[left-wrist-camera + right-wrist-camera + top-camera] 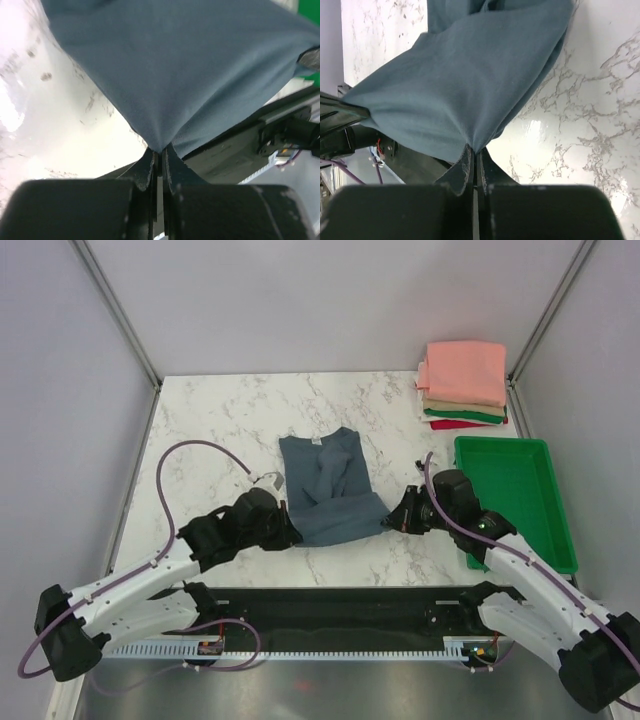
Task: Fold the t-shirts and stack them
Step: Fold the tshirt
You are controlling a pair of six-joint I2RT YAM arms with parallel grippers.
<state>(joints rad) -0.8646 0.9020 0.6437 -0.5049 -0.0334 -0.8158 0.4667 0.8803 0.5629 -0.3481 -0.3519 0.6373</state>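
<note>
I should next carry the t-shirt's corner outward with my left gripper and release it on the t-shirt's far end (pixel 290 441), which lies outward of the gripper, still uncovered.
A slate blue-grey t-shirt (pixel 328 480) lies on the marble table, its near part lifted and bunched. My left gripper (pixel 291 534) is shut on its near left corner; the cloth (pixel 180 70) runs into the closed jaws (pixel 161 152). My right gripper (pixel 392 520) is shut on the near right corner; the cloth (pixel 465 85) is pinched at the tips (pixel 476 152). A stack of folded shirts sits at the back right: salmon-pink (pixel 465 371) on top, tan (pixel 462 405), green (pixel 470 417) and red (pixel 462 425) below.
A green plastic tray (pixel 513 500) stands at the right edge, close to the right arm. The black rail of the arm bases (pixel 340 605) runs along the table's near edge. Bare marble (pixel 215 430) lies left of the shirt.
</note>
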